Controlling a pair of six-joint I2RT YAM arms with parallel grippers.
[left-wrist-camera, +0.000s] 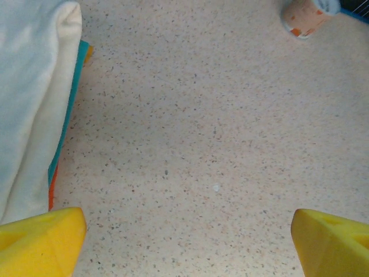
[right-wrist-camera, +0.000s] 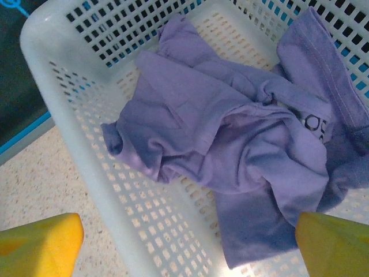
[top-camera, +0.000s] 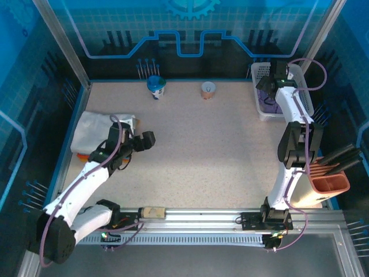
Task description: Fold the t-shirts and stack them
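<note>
The crumpled lavender t-shirt lies below the open fingers of my right gripper. My right gripper should go down into the white lattice basket [right-wrist-camera: 75, 133] onto the t-shirt's middle folds.
A crumpled lavender-purple t-shirt [right-wrist-camera: 230, 133] lies inside the white lattice basket [right-wrist-camera: 75, 133] at the table's far right [top-camera: 262, 112]. My right gripper [right-wrist-camera: 187, 248] hovers open just above it, yellow fingertips [right-wrist-camera: 37, 245] spread wide and holding nothing. On the left side a folded white t-shirt [top-camera: 98, 130] lies on a stack with a thin orange edge [left-wrist-camera: 52, 193] and a teal edge [left-wrist-camera: 72, 109] showing beneath it. My left gripper [left-wrist-camera: 187, 242] is open over bare tabletop just right of that stack [top-camera: 144, 140], with nothing between its fingers.
A blue cup [top-camera: 155, 86] and an orange-and-white cup [top-camera: 208, 89] stand near the back edge. An orange holder with black tools [top-camera: 330, 183] sits at the right front. A metal rail [top-camera: 196, 214] runs along the near edge.
</note>
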